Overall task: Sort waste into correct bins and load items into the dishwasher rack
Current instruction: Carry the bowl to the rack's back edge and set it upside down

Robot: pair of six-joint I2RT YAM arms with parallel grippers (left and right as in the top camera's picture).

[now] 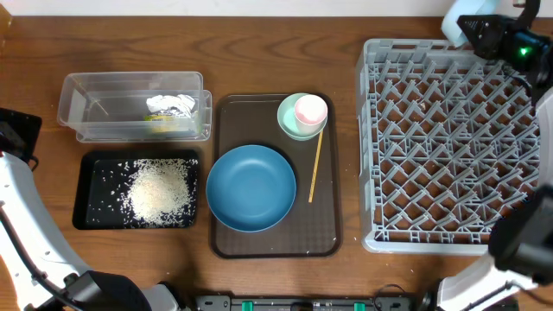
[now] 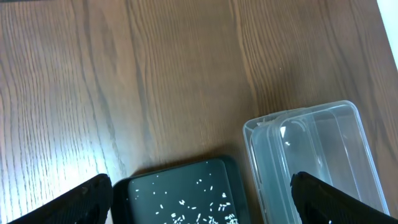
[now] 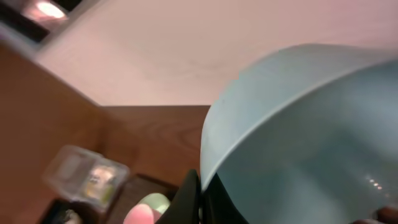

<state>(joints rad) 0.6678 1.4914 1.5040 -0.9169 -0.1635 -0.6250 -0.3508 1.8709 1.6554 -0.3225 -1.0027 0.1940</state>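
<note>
I need to bring my right gripper down, back and left in the overhead view next, to release the bowl onto the rack's far tray-side corner [image 1: 425,88], where the pegs stand empty.
My right gripper [image 3: 202,193] is shut on the rim of the small light-blue bowl [image 3: 298,124], held high by the middle of the grey dishwasher rack's far edge; the bowl [image 1: 462,22] also shows in the overhead view. My left gripper [image 2: 202,186] is open and empty, off to the left of the black tray [image 2: 180,193] and clear tub [image 2: 317,155]. The rice heap [image 1: 160,190] lies in the black tray [image 1: 91,216]. The crumpled wrapper [image 1: 170,108] lies in the clear tub [image 1: 78,95]. The dark-blue dish [image 1: 251,187], mint-green bowl [image 1: 289,125] with the pink cup [image 1: 311,110] in it, and wooden stick [image 1: 316,166] sit on the brown tray.
The brown serving tray [image 1: 328,233] lies between the black tray and clear tub and the rack. Loose rice grains are scattered across the black tray. My left arm [image 1: 17,199] runs along the table's left edge.
</note>
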